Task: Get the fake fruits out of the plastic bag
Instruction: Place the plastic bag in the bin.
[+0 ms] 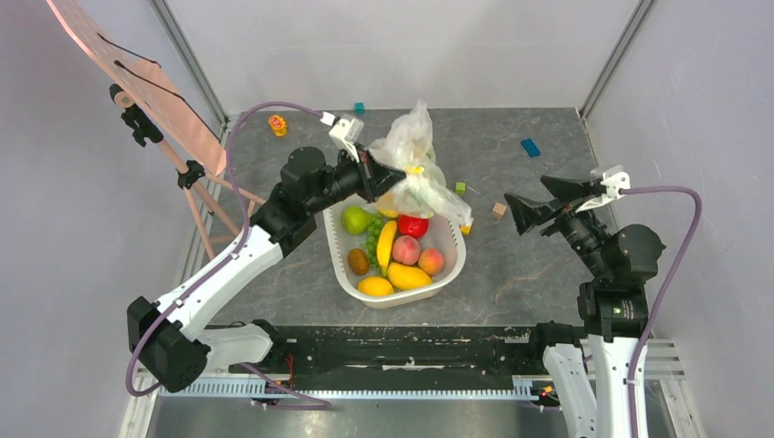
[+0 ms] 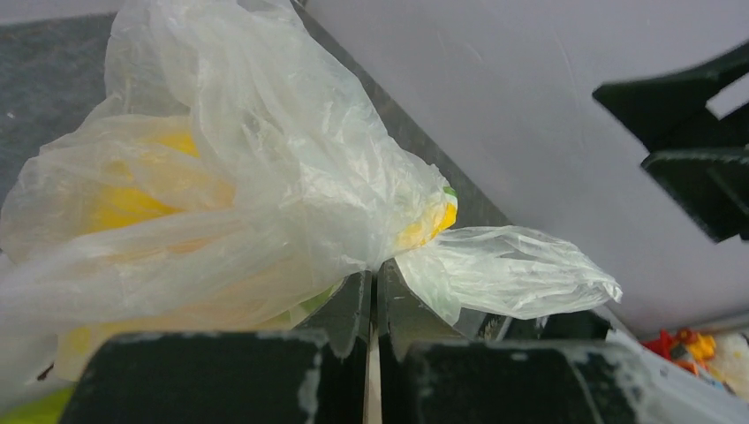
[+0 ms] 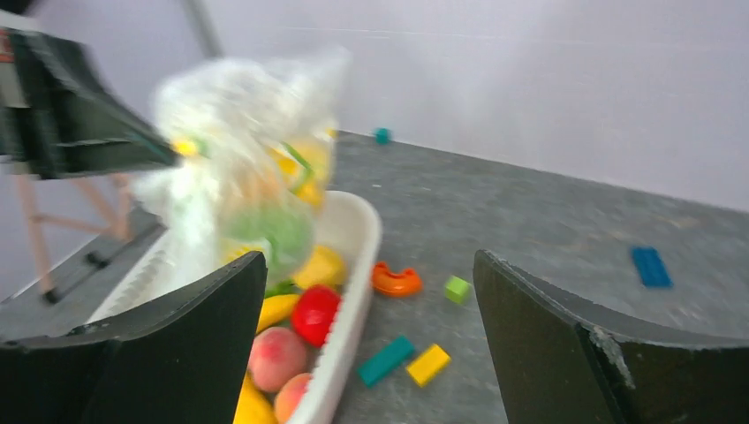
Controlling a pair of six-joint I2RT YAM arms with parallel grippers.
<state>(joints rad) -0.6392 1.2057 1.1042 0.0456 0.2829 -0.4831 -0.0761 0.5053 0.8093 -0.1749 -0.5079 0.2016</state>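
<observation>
My left gripper moves down and back over the peaches and releases the bag [image 1: 413, 155] next, since the peaches lie in the basin below it and nearer my base.
The plastic bag [image 1: 413, 155] hangs lifted over the far end of the white basin [image 1: 337, 260], with yellow and green fake fruits still inside it [image 2: 132, 203]. My left gripper [image 1: 376, 178] is shut on a pinch of the bag's film [image 2: 373, 274]. The bag [image 3: 247, 150] looks blurred in the right wrist view. Loose fake fruits lie in the basin: a green apple [image 1: 354, 219], a red fruit [image 1: 413, 225], a banana [image 1: 387, 245], peaches [image 1: 406, 249] and a mango [image 1: 408, 276]. My right gripper [image 1: 520, 212] is open and empty, right of the basin [image 3: 369, 265].
Small toy blocks lie on the grey table: a blue one [image 1: 530, 147], a teal cube [image 1: 360, 108], a green cube [image 3: 457, 289], an orange arch [image 3: 395, 280], teal [image 3: 386, 360] and yellow [image 3: 427, 364] blocks beside the basin. A pink music stand [image 1: 164, 119] stands at the left.
</observation>
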